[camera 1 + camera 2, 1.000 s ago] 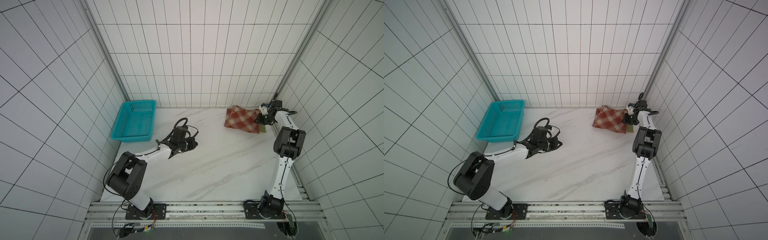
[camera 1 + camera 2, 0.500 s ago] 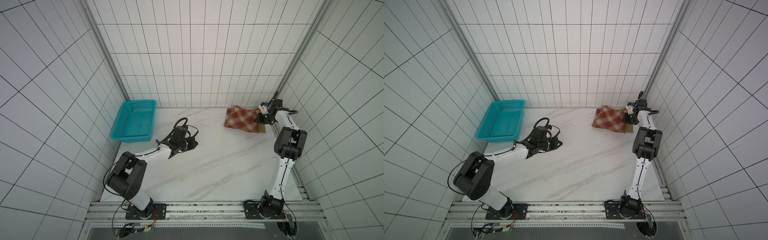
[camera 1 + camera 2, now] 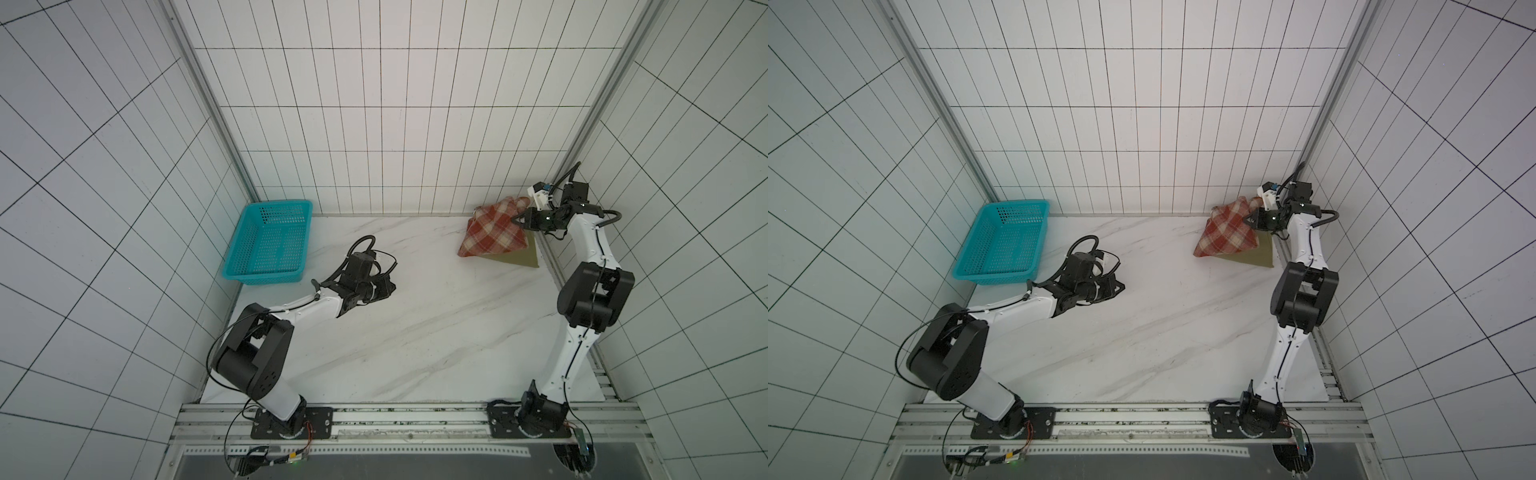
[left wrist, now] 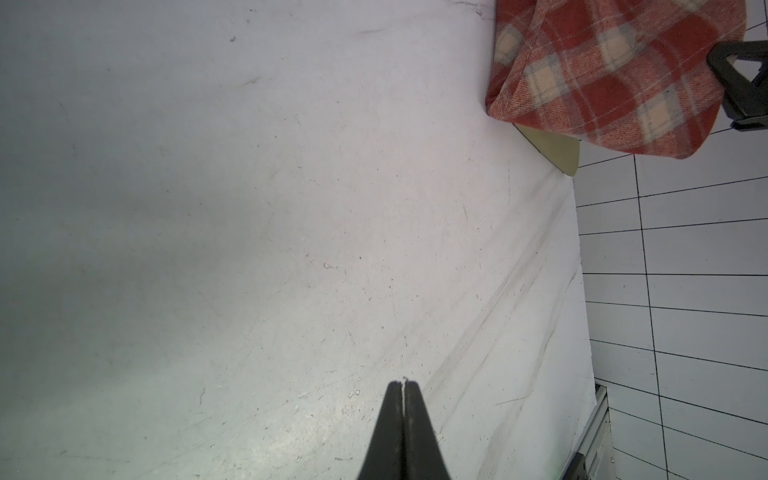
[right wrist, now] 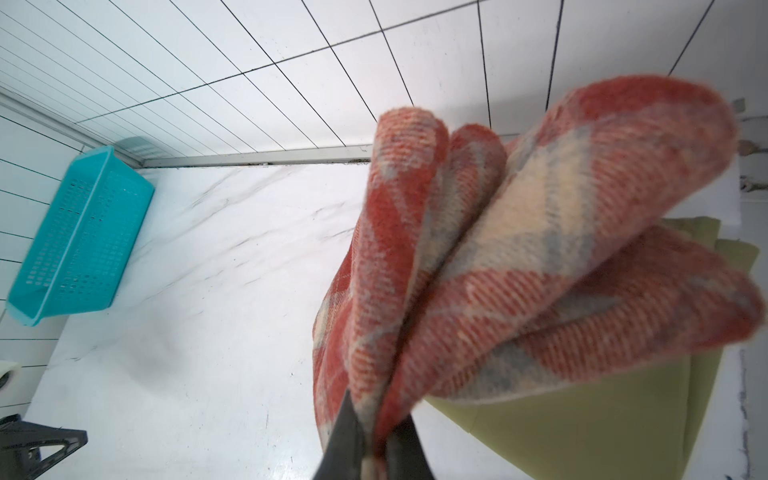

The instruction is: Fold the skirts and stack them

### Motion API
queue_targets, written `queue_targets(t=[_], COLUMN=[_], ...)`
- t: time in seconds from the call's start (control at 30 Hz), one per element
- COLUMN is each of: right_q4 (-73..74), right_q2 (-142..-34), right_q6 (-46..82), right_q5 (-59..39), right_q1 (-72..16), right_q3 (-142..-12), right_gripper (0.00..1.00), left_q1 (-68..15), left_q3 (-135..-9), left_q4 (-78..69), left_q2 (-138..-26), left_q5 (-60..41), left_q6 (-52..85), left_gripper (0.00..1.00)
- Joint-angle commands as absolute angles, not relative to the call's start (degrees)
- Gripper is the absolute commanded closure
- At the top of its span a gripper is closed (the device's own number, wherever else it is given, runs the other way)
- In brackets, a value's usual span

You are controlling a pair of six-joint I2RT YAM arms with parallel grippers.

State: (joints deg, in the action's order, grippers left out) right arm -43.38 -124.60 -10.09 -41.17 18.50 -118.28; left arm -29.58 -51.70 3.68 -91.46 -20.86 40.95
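Observation:
The olive skirt's near strip (image 3: 518,255) (image 5: 596,428) lies uncovered below the raised plaid folds in my right gripper. I will lower the folds down over it next and release them there.
The red-and-cream plaid skirt (image 3: 494,230) (image 3: 1227,232) lies folded at the far right corner of the table, on top of the olive-khaki skirt (image 3: 517,261) (image 3: 1254,258). A broad wedge of the olive one shows beneath it. My right gripper (image 3: 524,219) (image 5: 376,409) is shut on bunched folds of the plaid skirt (image 5: 540,270), holding that edge up off the olive skirt (image 5: 582,415). My left gripper (image 3: 388,286) (image 4: 403,384) is shut and empty, low over bare table at centre left. Both skirts (image 4: 615,75) (image 4: 557,149) are far from it.
A teal perforated basket (image 3: 270,245) (image 3: 1000,245) (image 5: 79,241) stands empty at the far left against the wall. Tiled walls close in the table on the left, back and right. A metal rail (image 3: 415,415) runs along the front edge.
My right gripper has risen a little toward the back wall, lifting the plaid skirt's edge with it. The left arm has not moved.

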Motion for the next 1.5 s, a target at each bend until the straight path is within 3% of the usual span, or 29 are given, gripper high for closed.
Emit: queue_targets(t=[0.0, 0.13, 0.5, 0.57, 0.73, 0.77, 0.8, 0.87, 1.0, 1.1, 1.2, 1.3, 1.33, 1.37, 1.4, 1.47], right_q4=[-45.36, -46.13, -44.4, -43.34, -39.2, -37.74, -35.47, -32.86, -29.35, -26.35, -21.61, -14.62, -12.69, -10.73, -9.29, -5.3], right_q2=[-129.27, -134.12, -137.92, -136.52, -130.21, -128.26, -126.18, -122.75, -116.21, -110.65, -103.85, -96.84, -94.99, -92.84, -91.05, -87.82], right_q6=[-10.0, -9.99, -10.68, -10.6, -8.41, -7.53, -6.7, -5.89, -3.86, -2.57, -0.71, 1.39, 2.08, 3.32, 4.72, 5.8], right_q5=[-48.41, -48.4, -32.72, -31.89, -27.87, -25.85, -24.23, -22.29, -21.74, -19.53, -17.66, -17.19, -17.27, -17.28, -18.02, -18.26], right_q1=[21.5, 23.69, 23.07, 22.54, 21.8, 21.73, 21.72, 21.71, 21.4, 19.44, 16.34, 13.87, 13.35, 12.91, 12.68, 11.54], right_q3=[-122.31, -122.95, -118.35, -117.12, -114.08, -112.93, -111.21, -108.46, -104.02, -98.67, -91.34, -81.94, -79.2, -76.0, -73.08, -66.59], right_gripper=[1.0, 1.0, 0.99, 0.82, 0.67, 0.55, 0.51, 0.5, 0.47, 0.46, 0.45, 0.41, 0.35, 0.09, 0.0, 0.0], left_q1=[-29.8, -29.86, -29.87, -29.87, -29.87, -29.81, -29.75, -29.61, -28.64, -26.3, -23.11, -20.01, -19.34, -18.73, -17.84, -16.34], left_q3=[-51.45, -51.28, -51.25, -51.32, -51.76, -51.92, -51.86, -52.16, -52.51, -53.22, -54.38, -56.13, -56.41, -56.5, -56.86, -57.28], left_q4=[2.18, 1.99, 2.12, 2.11, 2.15, 2.11, 2.11, 2.11, 3.03, 4.54, 6.72, 10.38, 10.9, 11.19, 11.88, 12.25], left_q2=[-90.04, -89.96, -89.68, -89.5, -88.24, -87.88, -87.4, -86.63, -84.82, -82.92, -80.84, -78.85, -78.3, -77.45, -76.74, -75.76], left_q5=[-20.83, -21.01, -20.75, -20.33, -19.36, -19.0, -18.56, -18.05, -16.41, -14.15, -10.8, -4.54, -1.81, 1.76, 4.12, 7.23], left_q6=[40.74, 40.96, 41.04, 40.96, 40.42, 40.19, 40.09, 39.61, 38.79, 38.02, 36.13, 34.03, 33.27, 32.56, 31.97, 30.27], left_gripper=[1.0, 1.0, 1.0, 1.0, 1.0, 1.0, 0.98, 0.9, 0.6, 0.45, 0.23, 0.2, 0.18, 0.14, 0.09, 0.03])
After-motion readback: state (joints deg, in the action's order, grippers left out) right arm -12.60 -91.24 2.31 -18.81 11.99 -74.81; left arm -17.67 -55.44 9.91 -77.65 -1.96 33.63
